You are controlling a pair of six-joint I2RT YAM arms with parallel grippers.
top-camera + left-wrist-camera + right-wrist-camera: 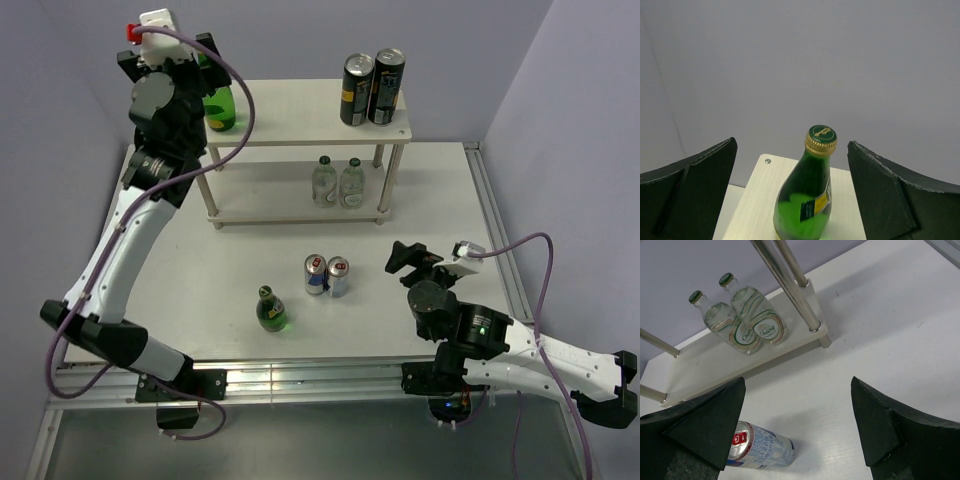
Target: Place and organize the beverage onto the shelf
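My left gripper should go to the second green bottle next and draw the fingers back and down around its capped neck point(266, 295), because the bottle still stands on the tabletop, below and back.
The shelf point(300, 120) stands at the back of the table. A green glass bottle point(220, 108) stands upright on the left end of its top board. My left gripper point(212, 78) is open, with its fingers point(700, 185) wide on either side of that bottle point(807, 200), not touching it. Two clear green-capped bottles point(337, 182) stand on the lower board and show in the right wrist view point(742, 320). A second green bottle point(271, 311) and two silver-blue-red cans point(327, 275) stand on the table. My right gripper point(408, 258) is open and empty, right of the cans; one can point(760, 447) shows by its left finger.
Two tall dark cans point(371, 88) stand on the right end of the top board. The shelf's metal legs point(790, 287) rise just ahead of my right gripper. Walls close in behind the shelf and on both sides.
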